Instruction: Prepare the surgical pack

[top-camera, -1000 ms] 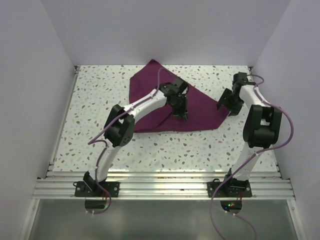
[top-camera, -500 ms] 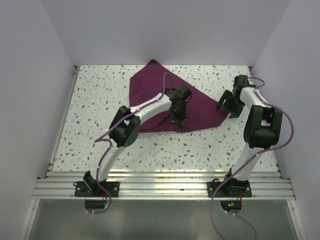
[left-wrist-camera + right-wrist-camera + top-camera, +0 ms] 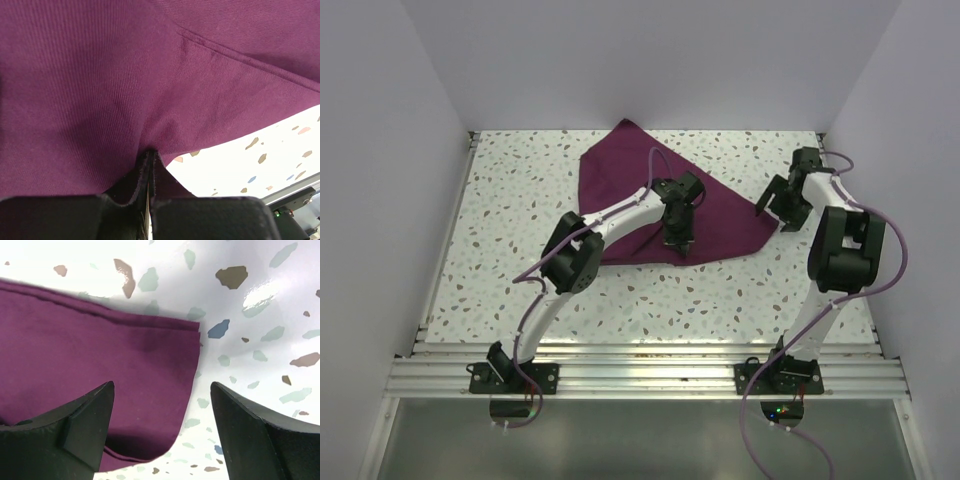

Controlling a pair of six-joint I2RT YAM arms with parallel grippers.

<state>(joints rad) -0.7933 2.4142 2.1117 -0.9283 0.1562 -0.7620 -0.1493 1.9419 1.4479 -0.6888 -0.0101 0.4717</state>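
Note:
My right gripper should next lower and move outward onto the doubled corner of the cloth, which lies untouched just beyond its open fingers.
The dark purple cloth lies folded on the speckled table at the back middle. No tray, gauze, packets or instruments show. My left gripper is shut on the cloth's near edge; in the left wrist view the cloth is pinched between the closed fingers. My right gripper is open just over the cloth's right corner. In the right wrist view that doubled corner lies between and beyond the spread fingertips, not touched.
White walls close in the table on the left, back and right. The aluminium rail with both arm bases runs along the near edge. Bare speckled tabletop lies left and in front of the cloth.
My left gripper has come down onto the cloth, whose shape has barely changed. My right gripper has shifted slightly away from me, staying open.

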